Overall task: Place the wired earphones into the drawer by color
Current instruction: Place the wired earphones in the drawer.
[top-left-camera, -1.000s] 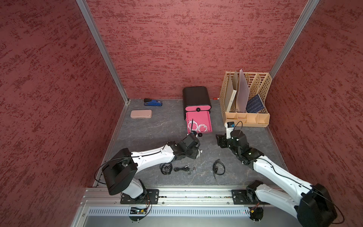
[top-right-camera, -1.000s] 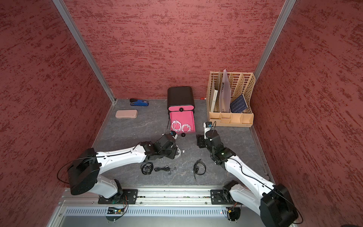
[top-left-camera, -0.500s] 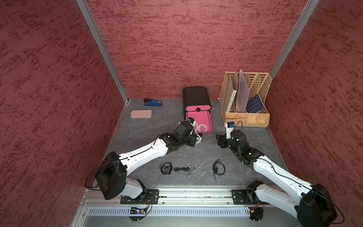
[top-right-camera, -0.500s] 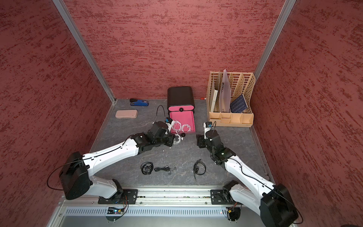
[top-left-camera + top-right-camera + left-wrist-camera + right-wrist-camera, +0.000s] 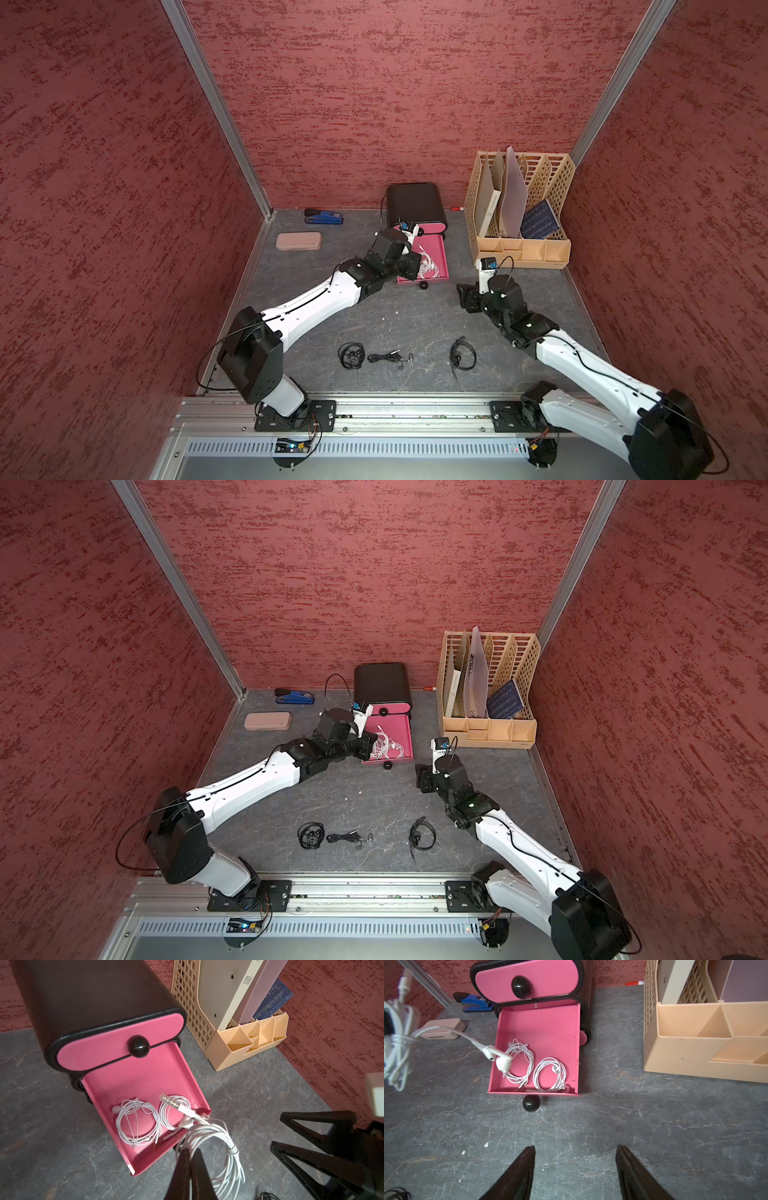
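I should move my left gripper outward and down over the drawer's bare bottom behind the white earphones already coiled in the pink drawer, and let go of the third bundle (image 5: 228, 1147).
The cabinet's lower pink drawer (image 5: 135, 1082) stands pulled out. Two white wired earphones (image 5: 136, 1124) (image 5: 172, 1113) lie coiled in it. My left gripper (image 5: 190, 1150) is shut on a third white bundle (image 5: 228, 1147), which hangs at the drawer's front corner with its plug and earbuds reaching over the rim. In a top view this gripper (image 5: 409, 266) sits at the drawer's left side. Three black wired earphones (image 5: 351, 356) (image 5: 388, 357) (image 5: 461, 357) lie near the front rail. My right gripper (image 5: 575, 1148) is open and empty above bare table, to the right of the drawer's black knob (image 5: 531, 1103).
The black cabinet (image 5: 413, 203) stands at the back wall, its upper pink drawer (image 5: 116, 1043) shut. A beige file organizer (image 5: 519, 249) stands to its right. A blue stapler (image 5: 324, 216) and a pink case (image 5: 298, 241) lie at the back left.
My left arm has swung from the table's middle back to the drawer, carrying the white bundle. The right arm has not moved.
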Robot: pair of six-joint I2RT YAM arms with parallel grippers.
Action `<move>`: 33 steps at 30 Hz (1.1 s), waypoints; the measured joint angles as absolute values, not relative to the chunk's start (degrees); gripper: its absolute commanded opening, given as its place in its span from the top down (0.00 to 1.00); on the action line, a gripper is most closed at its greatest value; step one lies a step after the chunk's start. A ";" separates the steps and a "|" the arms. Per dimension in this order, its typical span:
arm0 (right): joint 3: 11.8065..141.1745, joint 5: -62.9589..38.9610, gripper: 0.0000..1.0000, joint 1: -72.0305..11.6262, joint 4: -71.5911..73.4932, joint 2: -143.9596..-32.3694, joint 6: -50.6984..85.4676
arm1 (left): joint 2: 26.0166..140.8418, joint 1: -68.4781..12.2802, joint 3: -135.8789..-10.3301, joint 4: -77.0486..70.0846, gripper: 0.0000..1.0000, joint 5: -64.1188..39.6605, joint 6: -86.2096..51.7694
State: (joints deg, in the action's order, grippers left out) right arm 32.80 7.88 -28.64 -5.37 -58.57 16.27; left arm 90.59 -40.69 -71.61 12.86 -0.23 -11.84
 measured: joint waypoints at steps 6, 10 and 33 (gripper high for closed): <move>32.80 7.92 0.34 -28.67 -5.37 -58.37 16.27 | 97.58 -39.35 -74.72 8.71 1.00 -0.69 -10.39; 32.80 7.97 0.34 -28.64 -5.37 -58.35 16.27 | 103.07 -38.65 -78.70 7.16 1.00 -1.52 -9.54; 32.80 8.08 0.34 -28.64 -5.37 -58.02 16.27 | 117.16 -35.59 -86.41 5.04 1.00 -1.32 -9.65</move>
State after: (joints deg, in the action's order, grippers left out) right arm 32.80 8.08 -28.64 -5.37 -58.02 16.27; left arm 117.16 -35.59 -86.41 5.04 -1.32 -9.65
